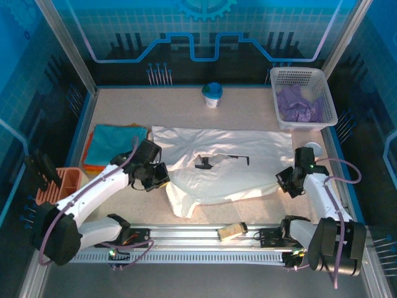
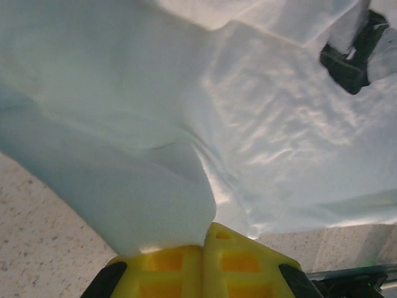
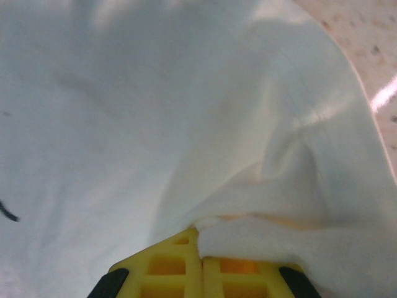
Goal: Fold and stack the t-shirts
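The flat far part of the white t-shirt lies outward, so the right gripper draws the pinched edge outward toward it next and releases there.
A white t-shirt with a dark print lies spread and rumpled across the middle of the table. My left gripper is shut on its left edge; in the left wrist view the yellow fingers meet with the white t-shirt bunched at their tips. My right gripper is shut on the shirt's right edge, where the white t-shirt folds into my right gripper. A folded teal t-shirt rests on an orange one at the left. A pale purple t-shirt lies in the basket.
The white lattice basket stands at the back right. A cup with a teal lid sits at the back centre. A salmon-pink tray is at the left edge. A small tan object rests on the front rail.
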{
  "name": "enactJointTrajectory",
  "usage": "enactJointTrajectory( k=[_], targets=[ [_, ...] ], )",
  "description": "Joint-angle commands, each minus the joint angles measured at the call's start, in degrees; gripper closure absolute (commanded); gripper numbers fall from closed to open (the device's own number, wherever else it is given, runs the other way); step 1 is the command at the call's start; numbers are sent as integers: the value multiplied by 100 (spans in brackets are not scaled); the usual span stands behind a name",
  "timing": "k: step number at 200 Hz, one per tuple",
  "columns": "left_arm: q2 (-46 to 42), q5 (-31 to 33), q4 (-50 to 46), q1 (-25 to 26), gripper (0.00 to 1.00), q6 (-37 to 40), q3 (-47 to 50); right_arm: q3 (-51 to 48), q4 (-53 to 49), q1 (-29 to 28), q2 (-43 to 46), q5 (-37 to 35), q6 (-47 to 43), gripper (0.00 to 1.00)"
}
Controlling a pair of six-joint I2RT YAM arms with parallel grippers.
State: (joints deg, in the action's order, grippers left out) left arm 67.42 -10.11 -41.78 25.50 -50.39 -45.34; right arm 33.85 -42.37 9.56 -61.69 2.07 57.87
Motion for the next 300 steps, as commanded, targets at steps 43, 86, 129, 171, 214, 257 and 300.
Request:
enactJointTrajectory(
  k=[43, 86, 129, 171, 214, 257, 300],
  targets=[
    [1079, -158, -256, -860, 100, 1161, -1485, 806, 547, 47, -1049, -13, -39, 100],
    [2230, -245, -90, -1218, 100, 1592, -2030, 1051, 1062, 46, -1785, 102, -56, 100],
    [3034, -283, -222, -1394, 67, 1915, -2462, 1225, 1410, 37, -2053, 821, -450, 52],
    [2163, -442, -133, -1249, 51, 1691, -1781, 1354, 1367, -135, -1891, 1364, -1191, 18],
    [1039, -569, 694, -666, 48, 846, -245, 853, 1748, -387, -1210, 1127, -1448, 0],
    [827, -337, 1903, -114, 53, -80, 876, 694, 1640, -433, -1020, 1077, -1592, 0],
    [872, 57, 2632, -19, 53, -327, 1142, 578, 1405, -420, -912, 919, -1629, 0]
  ],
)
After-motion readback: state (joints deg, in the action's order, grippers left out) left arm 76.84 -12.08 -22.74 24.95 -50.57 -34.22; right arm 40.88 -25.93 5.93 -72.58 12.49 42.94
